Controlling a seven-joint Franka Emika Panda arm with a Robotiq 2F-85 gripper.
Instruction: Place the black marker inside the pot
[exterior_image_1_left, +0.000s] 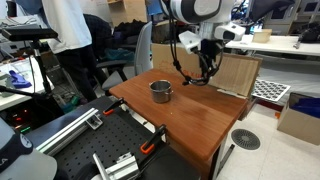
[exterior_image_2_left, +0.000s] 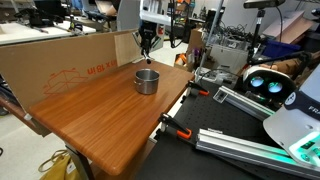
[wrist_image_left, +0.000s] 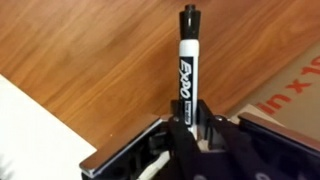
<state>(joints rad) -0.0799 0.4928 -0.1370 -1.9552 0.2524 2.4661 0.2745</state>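
Observation:
My gripper carries the marker up and over the metal pot next, then down into its open top (exterior_image_1_left: 160, 86), since the pot stands upright.
In the wrist view my gripper (wrist_image_left: 185, 116) is shut on the black marker (wrist_image_left: 186, 62), a white-bodied EXPO pen with a black cap that sticks out past the fingers over the wooden table top. In both exterior views the gripper (exterior_image_1_left: 200, 74) (exterior_image_2_left: 147, 50) hangs above the far edge of the table, beside the cardboard. The small silvery metal pot (exterior_image_1_left: 161, 90) (exterior_image_2_left: 147, 81) stands upright on the table, a short way from the gripper. The pot is out of the wrist view.
The wooden table (exterior_image_1_left: 190, 125) (exterior_image_2_left: 100, 125) has a cardboard panel (exterior_image_1_left: 236, 72) (exterior_image_2_left: 70, 65) along one edge, also seen in the wrist view (wrist_image_left: 292, 85). A person (exterior_image_1_left: 70, 40) stands near the table. Metal rails and clamps (exterior_image_2_left: 230, 135) lie by the table's side.

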